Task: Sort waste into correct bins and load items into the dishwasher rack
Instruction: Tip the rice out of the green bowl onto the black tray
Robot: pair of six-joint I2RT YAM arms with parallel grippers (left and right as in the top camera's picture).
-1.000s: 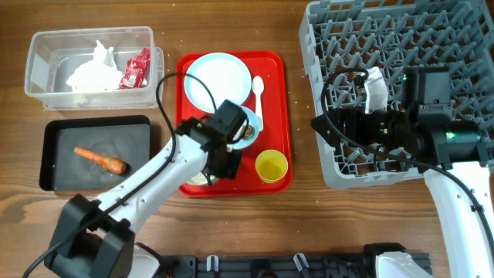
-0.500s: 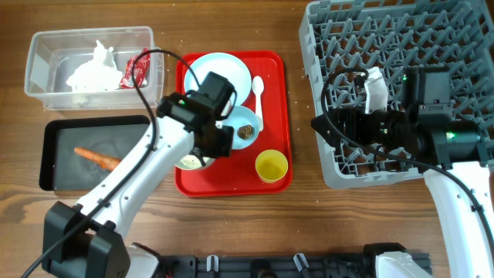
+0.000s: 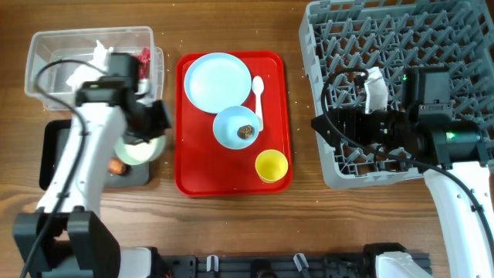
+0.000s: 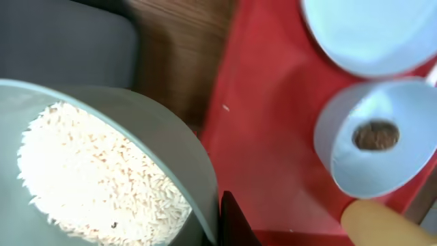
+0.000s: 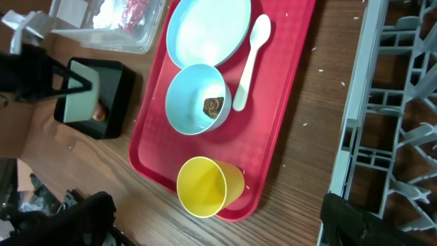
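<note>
Next, my left gripper tips the pale-green bowl (image 3: pixel 141 149) over the black tray, as rice remains inside. Then it lowers and releases it on the red tray's bare near corner (image 3: pixel 202 167).
My left gripper (image 3: pixel 151 130) is shut on the rim of the pale-green bowl (image 3: pixel 141 149) and holds it over the right end of the black tray (image 3: pixel 62 143). The bowl holds white rice (image 4: pixel 95 171). The carrot (image 3: pixel 116 166) peeks out beside the bowl. The tissue (image 3: pixel 91 66) and red wrapper (image 3: pixel 142 58) lie in the clear tub (image 3: pixel 46 46). The plate (image 3: pixel 218 81), spoon (image 3: pixel 258 96), yellow cup (image 3: pixel 272 165) and light-blue bowl (image 3: pixel 231 123) with a brown lump (image 3: pixel 245 133) sit on the red tray (image 3: pixel 278 116). My right gripper (image 3: pixel 318 125) is open and empty at the rack's (image 3: pixel 401 38) left edge.
The right arm lies across the front of the rack. A strip of bare wood separates the red tray from the rack and from the two bins. A few rice grains lie scattered on the wood near the rack.
My left gripper has carried the pale-green bowl off the red tray, leftward to above the black tray. The right arm has not moved.
</note>
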